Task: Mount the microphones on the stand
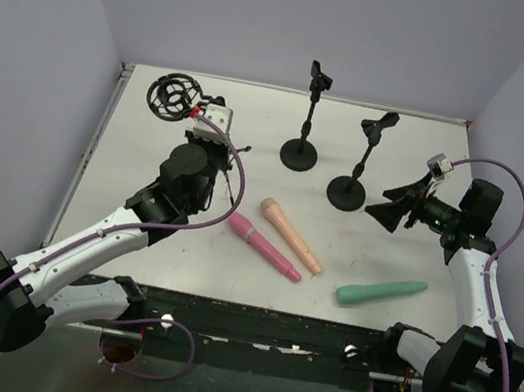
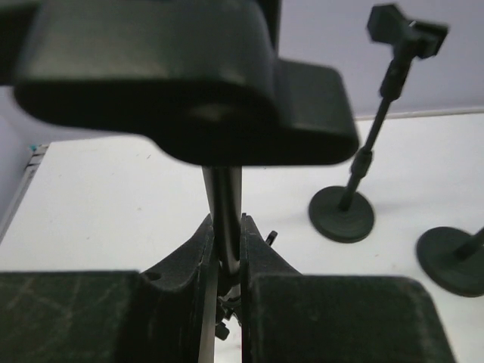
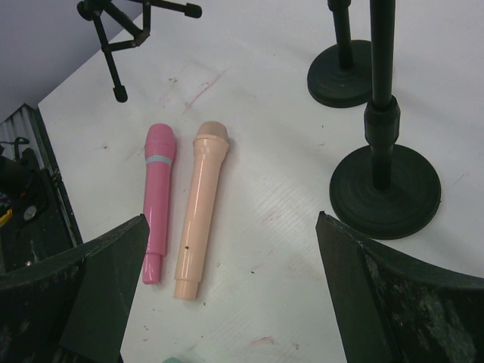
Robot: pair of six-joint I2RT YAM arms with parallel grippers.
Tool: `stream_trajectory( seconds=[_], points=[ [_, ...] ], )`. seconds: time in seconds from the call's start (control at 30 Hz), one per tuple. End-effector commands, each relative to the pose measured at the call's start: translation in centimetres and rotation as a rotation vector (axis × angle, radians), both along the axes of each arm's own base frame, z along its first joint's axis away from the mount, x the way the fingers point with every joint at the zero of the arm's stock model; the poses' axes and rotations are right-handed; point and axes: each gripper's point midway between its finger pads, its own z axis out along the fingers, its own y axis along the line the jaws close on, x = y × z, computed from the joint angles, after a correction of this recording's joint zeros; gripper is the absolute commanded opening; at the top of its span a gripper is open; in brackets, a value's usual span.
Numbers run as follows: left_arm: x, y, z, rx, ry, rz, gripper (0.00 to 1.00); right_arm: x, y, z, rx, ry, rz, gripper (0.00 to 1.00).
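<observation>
My left gripper should carry the tripod stand right in the top view and release it on the tabletop beside the black stands' round bases.
Three microphones lie on the white table: pink [image 1: 263, 246], peach [image 1: 291, 235] and teal-green [image 1: 379, 293]. Two black round-based stands [image 1: 300, 150] [image 1: 349, 189] stand behind them, each with a clip on top. My left gripper [image 1: 211, 150] is shut on the thin pole [image 2: 225, 189] of a third, tripod stand with a ring mount [image 1: 173, 97]; the closed fingers [image 2: 261, 265] pinch the pole. My right gripper [image 1: 397, 205] is open and empty, above the table beside the nearer stand base [image 3: 386, 189]. Its view shows the pink microphone [image 3: 157, 200] and the peach microphone [image 3: 200, 208] side by side.
The table [image 1: 124, 172] has grey walls behind and at both sides. In the left wrist view a blurred black part [image 2: 189, 76] fills the top, with one stand [image 2: 342, 214] and another base [image 2: 454, 261] to the right. Tripod legs [image 3: 113, 45] show low in the middle.
</observation>
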Motion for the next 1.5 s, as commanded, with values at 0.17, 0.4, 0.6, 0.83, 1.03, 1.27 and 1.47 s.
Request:
stream_trajectory(
  seconds=[0.17,0.4,0.6,0.83,1.03,1.27,1.47],
  points=[
    [-1.7,-9.1,6.8,-0.231,-0.003,-0.357,0.0,0.1,0.0,1.0,0.007,-0.025,0.025,1.0],
    [-0.8,-15.2,5.5,-0.22,0.045,-0.435,0.0,0.0,0.1,1.3,0.009,-0.029,0.03,1.0],
    [1.8,-18.7,3.0,-0.185,0.073,-0.425,0.0,-0.2,0.2,1.4,0.013,-0.028,0.035,1.0],
    [4.1,-21.1,1.2,-0.155,0.085,-0.404,0.0,-0.2,0.2,1.6,0.01,-0.035,0.037,1.0],
    [5.8,-21.8,-0.1,-0.152,0.1,-0.344,0.0,-0.2,0.2,1.5,0.011,-0.03,0.04,1.0],
    [7.4,-21.9,-2.2,-0.122,0.122,-0.289,0.0,-0.3,0.3,1.5,0.013,-0.031,0.047,1.0],
    [8.4,-21.9,-4.6,-0.117,0.164,-0.276,0.0,-0.3,0.3,1.4,0.015,-0.026,0.048,1.0]
  ],
)
